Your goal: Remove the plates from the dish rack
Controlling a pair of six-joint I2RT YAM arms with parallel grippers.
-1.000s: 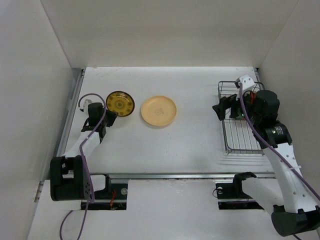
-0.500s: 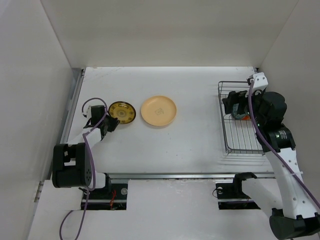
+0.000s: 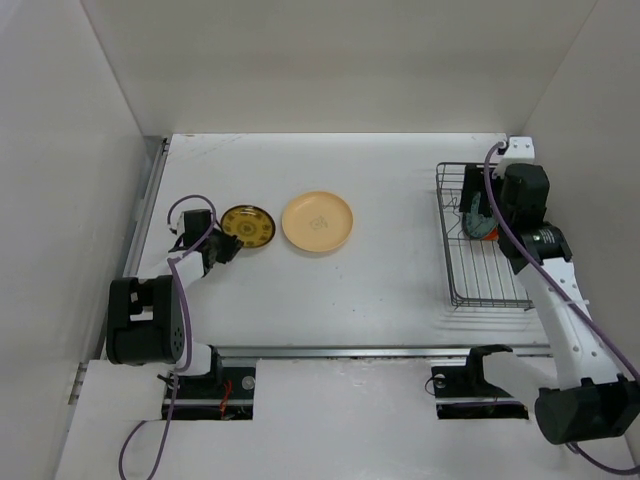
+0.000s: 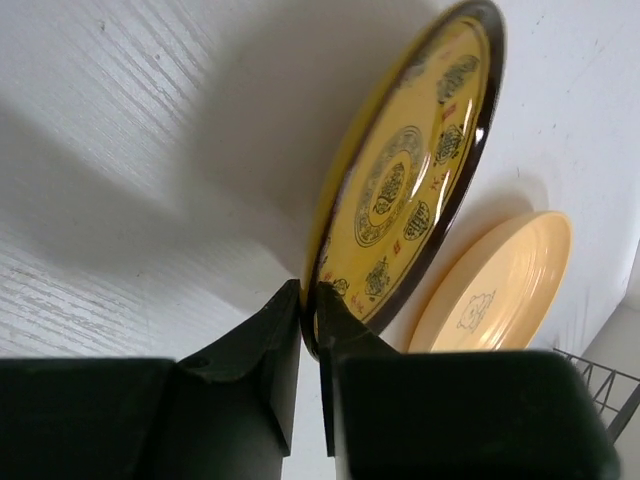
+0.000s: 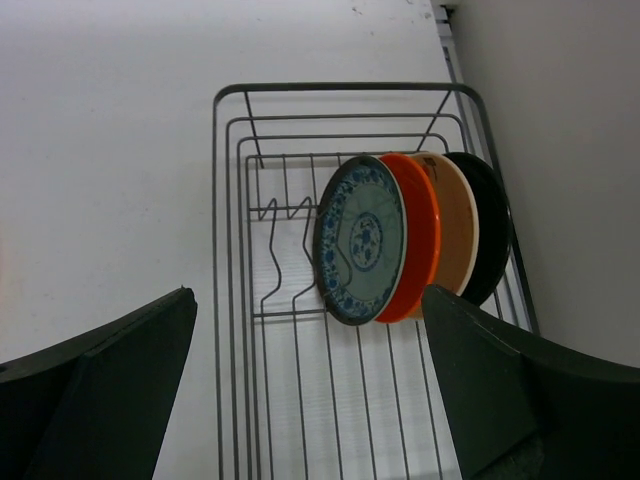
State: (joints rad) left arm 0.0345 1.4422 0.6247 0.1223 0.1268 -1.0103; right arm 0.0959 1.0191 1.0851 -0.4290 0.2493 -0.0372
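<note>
The light blue patterned plate stands nearest the empty rack slots, so my right gripper should next go down and close on the upper rim (image 5: 402, 250) of the light blue patterned plate.
My left gripper (image 3: 216, 250) (image 4: 310, 300) is shut on the near rim of the yellow-patterned plate with a dark rim (image 3: 247, 225) (image 4: 410, 170). That plate is tilted close above the table at the left. A plain peach plate (image 3: 317, 222) (image 4: 500, 280) lies flat just right of it. The wire dish rack (image 3: 480, 285) (image 5: 340, 88) stands at the right. A light blue patterned plate (image 5: 362, 238), an orange-red plate (image 5: 422, 232), a tan plate (image 5: 456, 220) and a dark plate (image 5: 492, 228) stand on edge in it. My right gripper (image 3: 478, 213) (image 5: 308, 300) hangs open above these plates, touching none.
White walls close in the table on the left, back and right. The rack sits close to the right wall (image 3: 580, 120). A metal rail (image 3: 140, 220) runs along the left table edge beside my left arm.
My left gripper has brought the yellow-patterned plate down and slightly nearer. My right gripper has swung from the rack's left side to above the standing plates.
</note>
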